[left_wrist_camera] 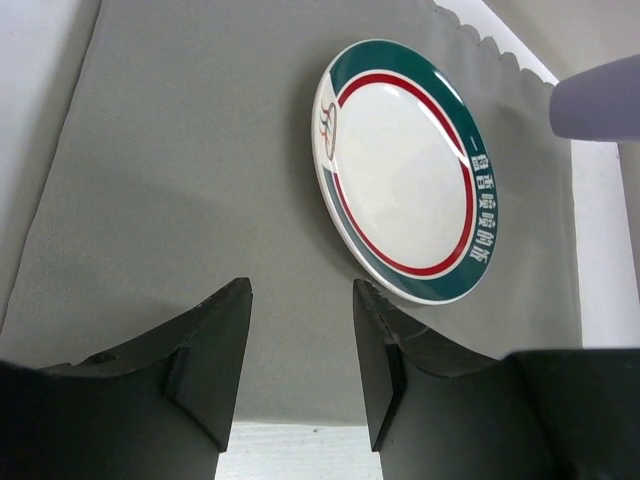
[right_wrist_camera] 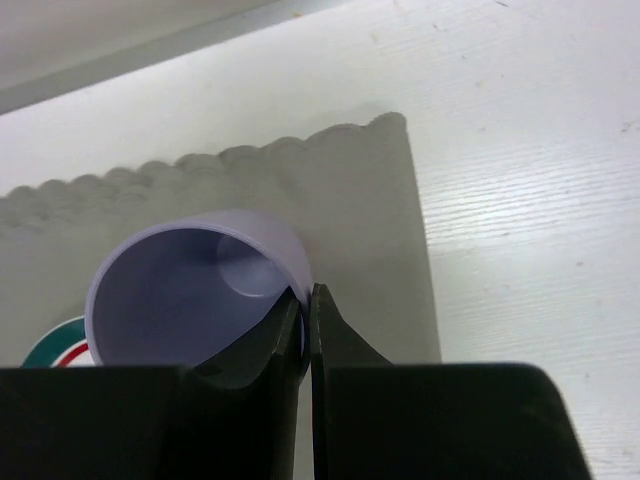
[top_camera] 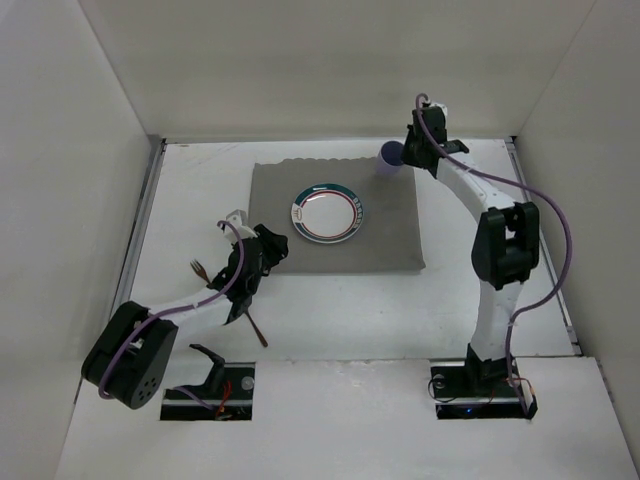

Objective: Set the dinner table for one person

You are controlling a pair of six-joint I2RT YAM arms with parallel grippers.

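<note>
The mat still lacks cutlery. My left gripper will next move back and down onto the dark utensil's handle (top_camera: pixel 257 329), which is below it and toward my base.
The white dinner table (top_camera: pixel 480 300) carries a grey cloth mat (top_camera: pixel 335 220) with a green-and-red rimmed plate (top_camera: pixel 328 213) in its middle. My right gripper (top_camera: pixel 408 150) is shut on the rim of a purple cup (top_camera: pixel 391 157) at the mat's far right corner. In the right wrist view one finger is inside the cup (right_wrist_camera: pixel 180 300) and one outside, gripper (right_wrist_camera: pixel 306 292). My left gripper (top_camera: pixel 268 250) is open and empty over the mat's near left edge. In the left wrist view (left_wrist_camera: pixel 300 285) it faces the plate (left_wrist_camera: pixel 400 160) and cup (left_wrist_camera: pixel 600 100).
A fork head (top_camera: pixel 198 268) and a dark utensil with a brown end (top_camera: pixel 255 328) lie on the table left of the mat, partly hidden under my left arm. White walls close in the table at the left, back and right.
</note>
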